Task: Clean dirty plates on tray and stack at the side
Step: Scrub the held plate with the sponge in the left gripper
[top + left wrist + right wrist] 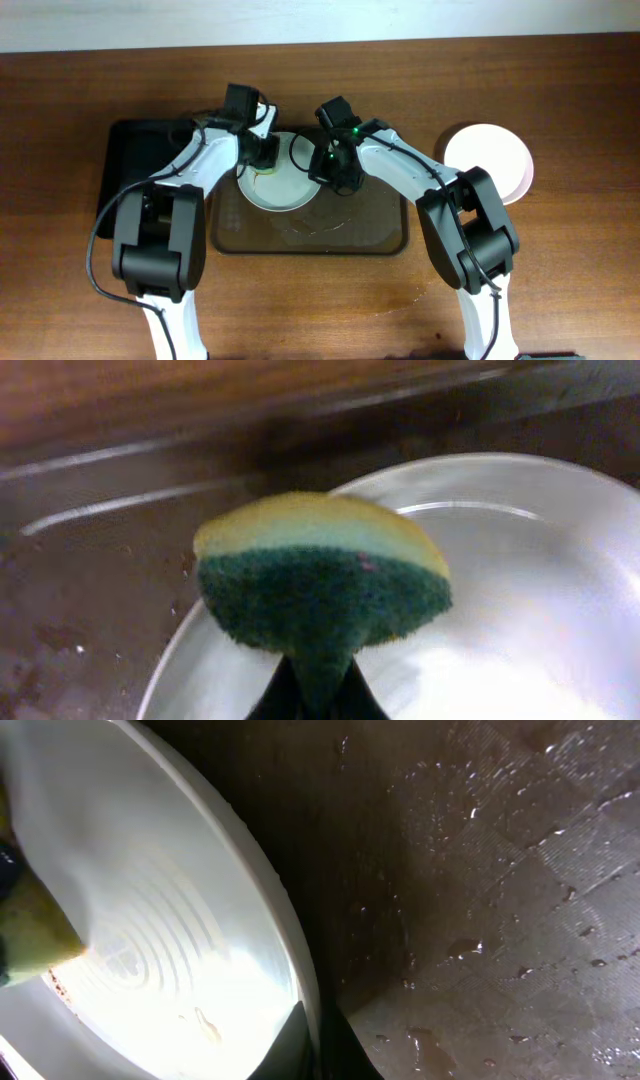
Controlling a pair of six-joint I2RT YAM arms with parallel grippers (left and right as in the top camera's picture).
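The right gripper lifts the plate to the right in the overhead view next, lowers it onto the stacked plates and releases it.
A white dirty plate [282,185] is held tilted over the left part of the brown see-through tray [370,235]. My right gripper [327,172] is shut on its right rim; the right wrist view shows the jaws [312,1042] pinching the plate [170,940], with a small orange-brown smear [203,1025] inside. My left gripper [262,152] is shut on a yellow and green sponge [320,575], pressed at the plate's far left edge [520,620]. The sponge also shows in the right wrist view [28,935]. Stacked white plates [490,160] sit on the table to the right.
A smaller black tray [125,165] lies left of the brown tray, partly under my left arm. The brown tray's floor [500,920] is wet with droplets. The wooden table [580,270] surrounds everything; a pale wall edge runs along the back.
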